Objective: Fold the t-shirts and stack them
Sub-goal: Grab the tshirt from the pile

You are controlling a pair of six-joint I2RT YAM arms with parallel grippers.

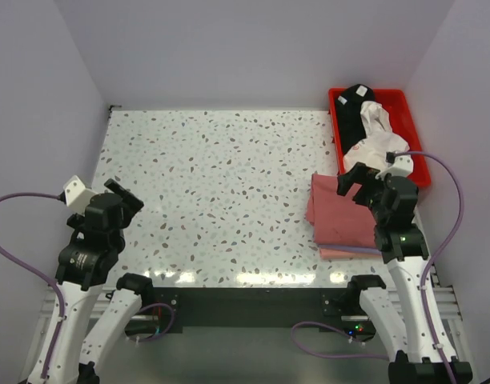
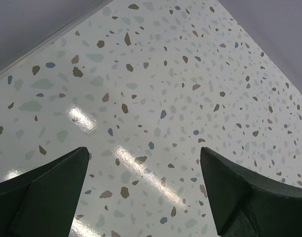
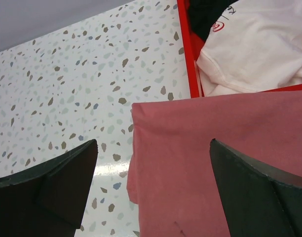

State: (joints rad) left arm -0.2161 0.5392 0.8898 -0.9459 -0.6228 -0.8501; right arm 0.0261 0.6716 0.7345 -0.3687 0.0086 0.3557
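Observation:
I need to move my right gripper away from my base past the pink stack next. Then it needs to reach down onto the white t-shirt (image 1: 373, 136) beside its red print.
Folded pink t-shirts (image 1: 341, 214) lie stacked at the table's right side, also in the right wrist view (image 3: 210, 163). A white t-shirt (image 1: 373, 136) with red print and a black t-shirt (image 1: 353, 112) lie crumpled in the red tray (image 1: 417, 152); the white one shows in the right wrist view (image 3: 254, 49). My right gripper (image 1: 359, 186) is open and empty, hovering over the pink stack, its fingers (image 3: 57, 192) wide apart. My left gripper (image 1: 125, 200) is open and empty above bare table at the left, its fingers (image 2: 42, 192) wide apart.
The speckled tabletop (image 1: 221, 184) stretches between the arms. Walls close the table at back, left and right. The red tray stands at the back right corner, its edge (image 3: 188, 59) beside the pink stack.

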